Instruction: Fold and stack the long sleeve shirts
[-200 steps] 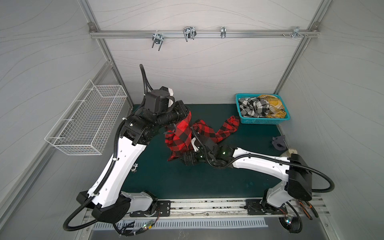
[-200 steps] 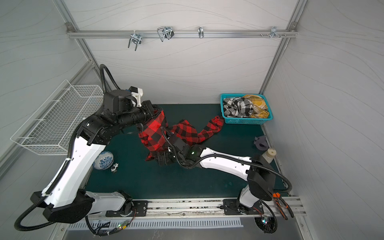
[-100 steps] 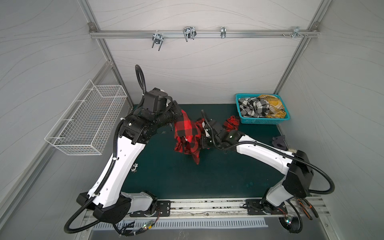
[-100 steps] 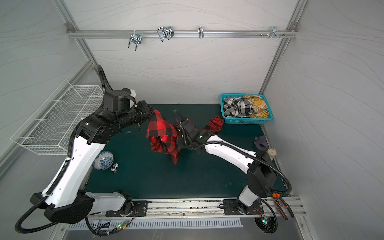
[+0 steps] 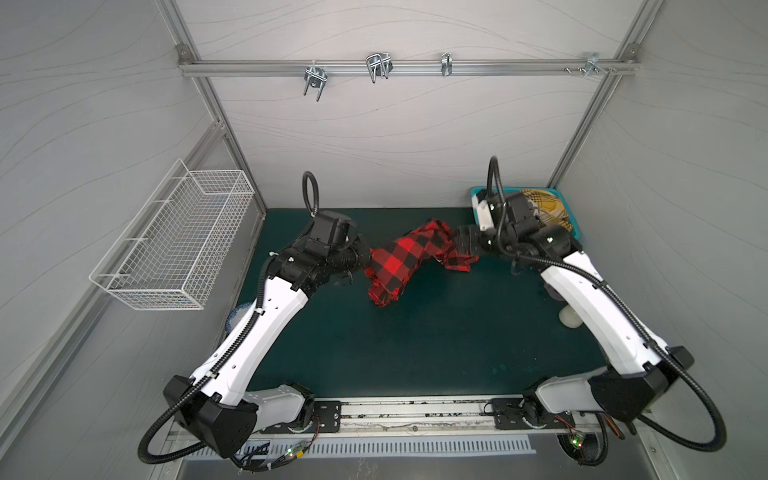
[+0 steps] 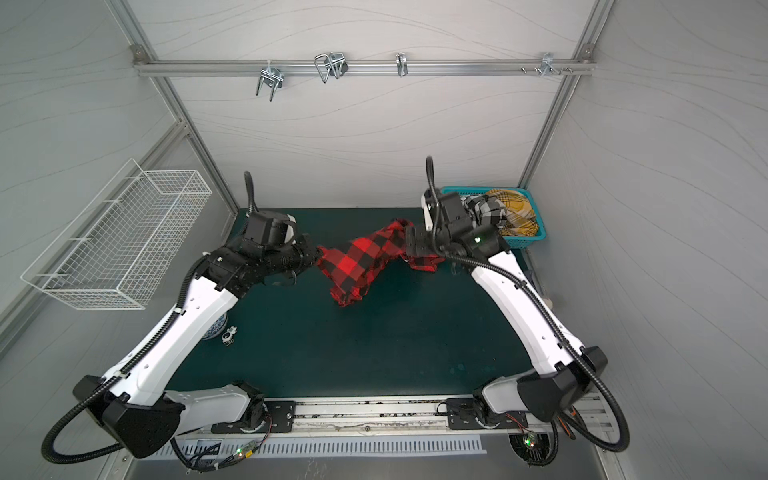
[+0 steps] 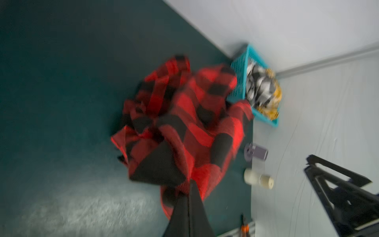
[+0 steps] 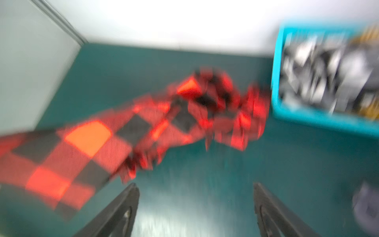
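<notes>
The bunched shirt's pinched end will move back and down onto bare green mat (image 5: 379, 321) with my left gripper, which will let go of it there.
The red-and-black check shirt (image 5: 405, 259) (image 6: 357, 264) hangs bunched over the green mat, one end drooping to it. My left gripper (image 5: 368, 261) (image 6: 318, 255) is shut on the shirt's left end; in the left wrist view the closed fingertips (image 7: 189, 184) pinch the red cloth (image 7: 184, 115). My right gripper (image 5: 459, 243) (image 6: 409, 244) is by the shirt's right end. In the blurred right wrist view it (image 8: 194, 185) is open over bare mat, with the shirt (image 8: 127, 131) ahead of it. A black-and-white check shirt (image 6: 488, 210) and a mustard plaid shirt (image 6: 515, 208) lie in the teal basket (image 6: 524, 242).
A white wire basket (image 5: 174, 249) hangs on the left wall. A blue-and-white bowl (image 6: 216, 326) and a small white part (image 6: 228, 334) lie under the left arm. A grey spool (image 7: 256, 152) and a cream cylinder (image 7: 258, 178) sit by the right wall.
My right arm has swung from the front middle to the back right; its gripper closed in the shirt's folds, then opened. The left gripper kept hold, and the shirt now stretches rightward.
</notes>
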`<control>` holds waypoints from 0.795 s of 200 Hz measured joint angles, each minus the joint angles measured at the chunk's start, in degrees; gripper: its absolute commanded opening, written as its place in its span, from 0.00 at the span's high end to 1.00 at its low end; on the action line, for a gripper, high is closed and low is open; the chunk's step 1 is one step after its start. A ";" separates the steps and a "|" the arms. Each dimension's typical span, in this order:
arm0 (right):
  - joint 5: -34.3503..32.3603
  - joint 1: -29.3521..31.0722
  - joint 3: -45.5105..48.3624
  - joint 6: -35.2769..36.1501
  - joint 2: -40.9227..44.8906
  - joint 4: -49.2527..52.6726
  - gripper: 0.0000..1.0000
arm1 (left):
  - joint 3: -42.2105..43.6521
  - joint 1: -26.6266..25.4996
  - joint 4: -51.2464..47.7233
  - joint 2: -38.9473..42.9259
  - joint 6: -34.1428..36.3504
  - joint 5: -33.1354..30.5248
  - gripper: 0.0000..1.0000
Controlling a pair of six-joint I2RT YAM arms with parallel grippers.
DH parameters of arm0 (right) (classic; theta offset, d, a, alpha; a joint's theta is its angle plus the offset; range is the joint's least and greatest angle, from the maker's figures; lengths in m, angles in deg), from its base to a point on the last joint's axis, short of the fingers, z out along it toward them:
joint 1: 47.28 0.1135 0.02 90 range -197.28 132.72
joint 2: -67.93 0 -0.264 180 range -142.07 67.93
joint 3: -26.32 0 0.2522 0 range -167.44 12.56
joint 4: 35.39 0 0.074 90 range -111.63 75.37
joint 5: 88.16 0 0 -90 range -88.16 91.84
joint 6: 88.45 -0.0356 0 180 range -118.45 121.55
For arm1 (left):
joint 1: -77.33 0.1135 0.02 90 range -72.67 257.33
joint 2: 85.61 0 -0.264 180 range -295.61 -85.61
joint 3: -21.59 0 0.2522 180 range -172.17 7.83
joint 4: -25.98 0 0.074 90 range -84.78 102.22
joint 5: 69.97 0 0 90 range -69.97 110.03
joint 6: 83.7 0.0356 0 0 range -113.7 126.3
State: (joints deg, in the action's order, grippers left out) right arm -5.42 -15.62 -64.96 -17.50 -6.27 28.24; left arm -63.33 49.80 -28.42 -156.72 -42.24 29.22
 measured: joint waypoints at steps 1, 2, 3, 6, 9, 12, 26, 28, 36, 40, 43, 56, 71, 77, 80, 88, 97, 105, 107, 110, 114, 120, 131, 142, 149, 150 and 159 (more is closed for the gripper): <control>0.13 -0.04 0.66 -0.31 0.24 0.07 0.11 | 0.79 -0.20 0.24 -0.02 0.02 0.39 1.00; 0.52 -0.13 2.16 -1.05 0.72 0.31 0.11 | 1.20 -0.28 0.33 -0.02 -0.02 0.74 1.00; 0.52 -0.13 2.16 -1.05 0.72 0.31 0.11 | 1.81 -0.44 0.61 -0.09 -0.02 1.05 1.00; 1.09 -0.28 5.18 -1.77 1.62 0.31 0.11 | 3.17 -0.74 1.01 -0.17 -0.02 1.55 1.00; 1.97 -0.44 8.13 -2.82 2.45 0.17 0.11 | 4.94 -1.03 1.62 -0.31 -0.07 2.51 1.00; 2.23 -0.55 9.99 -3.41 2.95 0.04 0.11 | 6.69 -1.25 2.34 -0.42 -0.07 3.34 1.00; 5.40 -1.49 20.00 -7.80 4.94 0.31 0.11 | 14.34 -2.19 4.17 -1.07 -0.35 6.27 1.00; 6.03 -1.62 21.09 -8.00 5.09 0.35 0.11 | 15.19 -2.23 4.31 -1.09 -0.37 6.51 1.00; 7.78 -2.32 23.74 -10.47 5.31 0.15 0.11 | 18.93 -2.34 4.50 -0.98 -0.68 7.48 1.00; 8.70 -2.60 24.50 -11.34 5.35 -0.04 0.11 | 20.24 -2.32 4.55 -0.87 -0.81 7.74 1.00; 9.38 -2.80 24.92 -12.00 5.35 -0.31 0.11 | 21.33 -2.32 4.46 -0.68 -1.03 8.04 1.00; 12.48 -3.48 25.44 -15.47 4.92 -2.71 0.12 | 23.63 -2.32 4.52 0.26 -1.16 8.55 1.00; 16.35 -3.85 24.28 -18.80 1.86 -8.09 0.16 | 24.17 -2.32 4.55 2.40 -1.14 8.72 1.00; 17.70 -3.85 23.41 -20.11 -0.15 -10.47 0.18 | 24.13 -2.32 4.74 3.34 -1.11 8.79 1.00; 18.21 -3.85 22.97 -20.15 -1.49 -11.47 0.19 | 24.13 -2.32 4.79 3.78 -1.11 8.79 1.00; 19.65 -3.85 21.33 -21.55 -5.44 -14.43 0.24 | 24.13 -2.32 4.72 4.94 -1.07 8.79 1.00; 20.96 -3.85 19.82 -22.36 -9.90 -17.75 0.27 | 24.13 -2.32 4.59 5.86 -1.07 8.76 1.00; 22.14 -3.85 18.53 -23.41 -14.23 -20.61 0.27 | 24.13 -2.32 4.48 6.64 -1.09 8.76 1.00; 22.43 -3.85 18.25 -23.50 -15.06 -21.29 0.27 | 24.13 -2.32 4.48 6.80 -1.09 8.76 1.00; 22.69 -3.82 17.88 -23.96 -16.46 -22.32 0.27 | 24.13 -2.32 4.42 7.08 -1.09 8.76 1.00; 23.26 -3.82 17.40 -24.28 -18.29 -23.67 0.27 | 24.13 -2.32 4.35 7.43 -1.09 8.76 1.00; 23.65 -3.67 16.81 -24.74 -20.55 -25.11 0.29 | 24.13 -2.32 4.11 8.07 -1.09 8.72 1.00; 24.11 -3.50 15.78 -25.62 -24.09 -27.34 0.32 | 24.11 -2.32 3.61 9.18 -1.09 8.61 1.00; 24.50 -3.23 14.99 -26.84 -26.91 -29.51 0.36 | 23.96 -2.32 3.15 10.08 -1.09 8.55 1.00; 24.87 -3.08 14.80 -27.91 -28.26 -30.93 0.38 | 23.87 -2.32 2.99 10.51 -1.09 8.52 1.00; 25.00 -3.06 14.80 -27.98 -28.52 -31.17 0.38 | 23.87 -2.32 2.97 10.58 -1.09 8.52 1.00; 25.75 -2.84 14.91 -29.40 -29.83 -33.05 0.39 | 23.69 -2.32 2.60 10.88 -1.09 8.50 1.00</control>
State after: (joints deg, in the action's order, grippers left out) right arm 20.32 -18.46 -50.05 -46.90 -36.10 -4.81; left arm -39.63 47.49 -25.82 -145.84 -43.33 37.73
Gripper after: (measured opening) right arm 0.625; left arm 0.047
